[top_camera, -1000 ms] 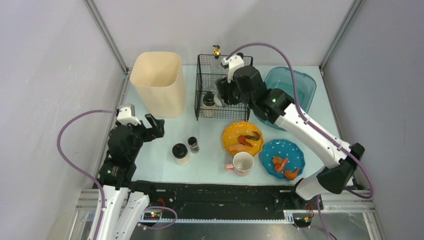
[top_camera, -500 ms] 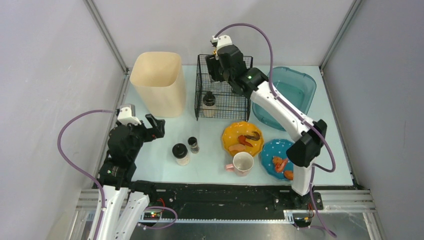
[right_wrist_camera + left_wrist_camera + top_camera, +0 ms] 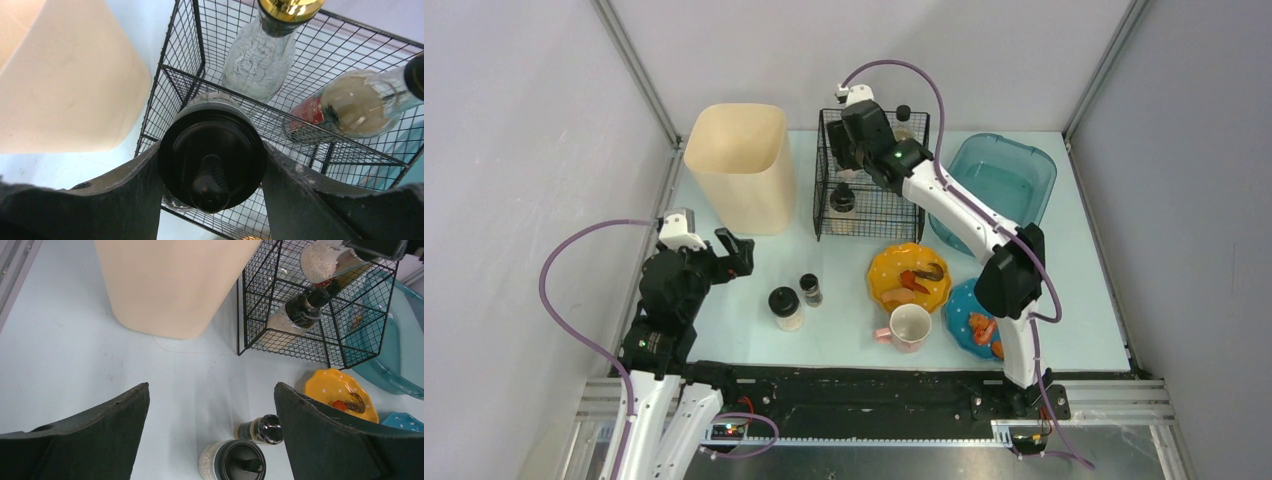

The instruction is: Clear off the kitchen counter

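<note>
The bottles already stand beyond the divider, so next my right gripper needs to lower its jar into the basket between the wire divider and the black-capped jar.
The pale mint-blue kitchen counter [image 3: 754, 260] carries a black-lidded jar of white grains [image 3: 785, 305] and a small dark shaker [image 3: 810, 289]. My left gripper [image 3: 736, 252] hangs open and empty just left of them; both show between its fingers in the left wrist view, the jar [image 3: 235, 462] and the shaker [image 3: 260, 429]. My right gripper [image 3: 854, 155] is over the black wire basket [image 3: 869, 225], shut on another black-lidded jar [image 3: 212, 150]. That jar also shows in the left wrist view [image 3: 320, 262]. In the top view the wrist hides it.
The basket holds a gold-capped bottle [image 3: 260, 55], a leaning red-labelled bottle [image 3: 350, 105] and a black-capped jar [image 3: 842, 200]. A beige bin [image 3: 739, 165] stands at its left, a teal tub [image 3: 1004, 180] at its right. Nearer are a yellow plate [image 3: 909, 277], a blue plate [image 3: 969, 320] and a pink mug [image 3: 909, 326].
My right gripper has come down from the basket's front and moved back to its far left corner; the forearm has swung left. My left arm has not moved.
</note>
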### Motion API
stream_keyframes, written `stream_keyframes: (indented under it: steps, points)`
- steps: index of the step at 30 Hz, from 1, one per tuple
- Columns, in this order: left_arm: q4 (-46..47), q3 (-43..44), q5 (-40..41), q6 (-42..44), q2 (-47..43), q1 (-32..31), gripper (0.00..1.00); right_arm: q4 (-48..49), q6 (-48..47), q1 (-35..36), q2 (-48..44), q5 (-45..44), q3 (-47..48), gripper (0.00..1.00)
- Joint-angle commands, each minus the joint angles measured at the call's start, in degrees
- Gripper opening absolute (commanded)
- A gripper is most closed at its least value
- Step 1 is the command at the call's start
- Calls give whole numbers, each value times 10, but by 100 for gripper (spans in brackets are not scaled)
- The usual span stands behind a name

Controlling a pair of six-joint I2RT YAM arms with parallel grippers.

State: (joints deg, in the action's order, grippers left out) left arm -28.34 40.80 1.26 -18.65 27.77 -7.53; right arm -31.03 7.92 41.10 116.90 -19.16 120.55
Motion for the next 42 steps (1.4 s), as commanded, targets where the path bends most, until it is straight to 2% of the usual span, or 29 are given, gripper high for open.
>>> stream_keyframes:
  steps: [1,9,23,31,42]
  points:
    - [17,1,-6,-8,3,6,98,55,18,-7,14,-17,35,24]
    - [18,1,-6,-7,4,7,98,60,44,-12,50,-28,28,25]
    - [17,1,-6,-8,4,7,98,101,89,2,97,-87,0,35]
    - [18,0,-6,-8,4,6,98,102,110,3,119,-97,-12,57]
    - [18,1,-8,-8,7,7,98,97,112,4,99,-89,-14,76]
